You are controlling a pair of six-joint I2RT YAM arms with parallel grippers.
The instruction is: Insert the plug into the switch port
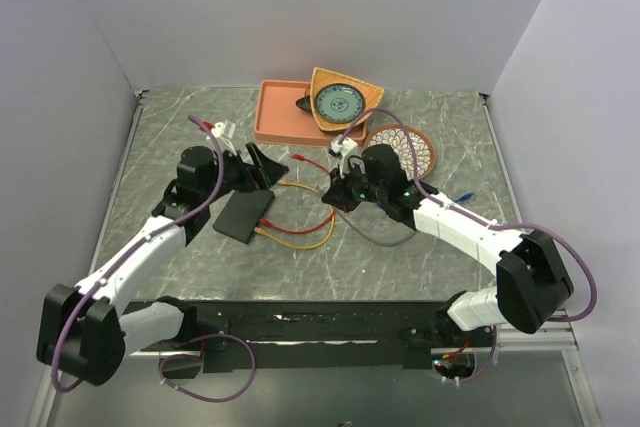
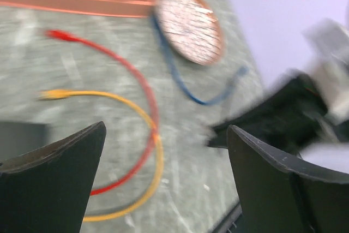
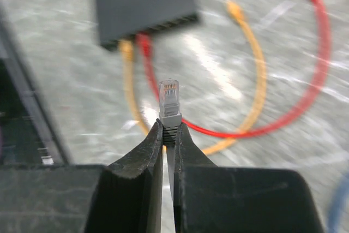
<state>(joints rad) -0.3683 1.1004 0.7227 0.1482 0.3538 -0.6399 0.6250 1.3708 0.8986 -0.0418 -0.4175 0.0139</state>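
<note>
My right gripper will move down and left in the top view, since the switch's port edge [image 3: 173, 24] beside the red cable is lower there.
The switch [image 1: 243, 215] is a flat black box lying left of centre on the table. It also shows in the right wrist view [image 3: 144, 6], with a yellow and a red cable plugged into its port edge. My right gripper [image 1: 335, 194] is shut on the grey boot of a clear plug [image 3: 169, 99]. The plug points toward the switch's port row and is held a short way off it, above the table. Its grey cable [image 1: 385, 237] trails back under the right arm. My left gripper [image 1: 268, 169] is open and empty just behind the switch, with both fingers [image 2: 60, 178] wide apart.
A yellow cable [image 1: 300, 237] and a red cable [image 1: 310, 162] loop on the table between the arms. A salmon-pink tray [image 1: 280, 112], an orange holder with a blue-green dish [image 1: 338, 102] and a round patterned coaster [image 1: 405, 147] stand at the back. A blue cable [image 2: 180, 80] lies at the right.
</note>
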